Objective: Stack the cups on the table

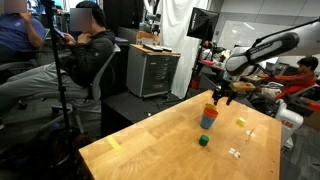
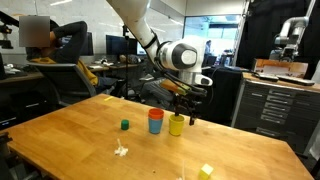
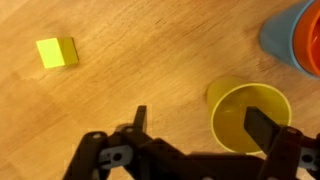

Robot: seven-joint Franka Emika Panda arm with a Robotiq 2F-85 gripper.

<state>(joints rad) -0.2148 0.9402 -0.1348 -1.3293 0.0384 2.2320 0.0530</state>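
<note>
The yellow cup's near rim is below my gripper, between its open fingers, so my gripper should lower them, one into the yellow cup's opening and one outside, and close.
The orange-red cup sits nested in the blue cup on the wooden table. The yellow cup stands upright right beside them. My gripper is open and empty, hovering just above the yellow cup. In the wrist view the yellow cup shows its open mouth. One finger of my gripper overlaps the cup's mouth and the other is beside the cup over bare wood. The blue cup with the orange-red cup inside is at the top right corner. The stack also shows in an exterior view, below my gripper.
A dark green block lies on the table near the cups. A yellow block and a small white object lie farther out. People sit at desks beyond the table, and a metal drawer cabinet stands off the table.
</note>
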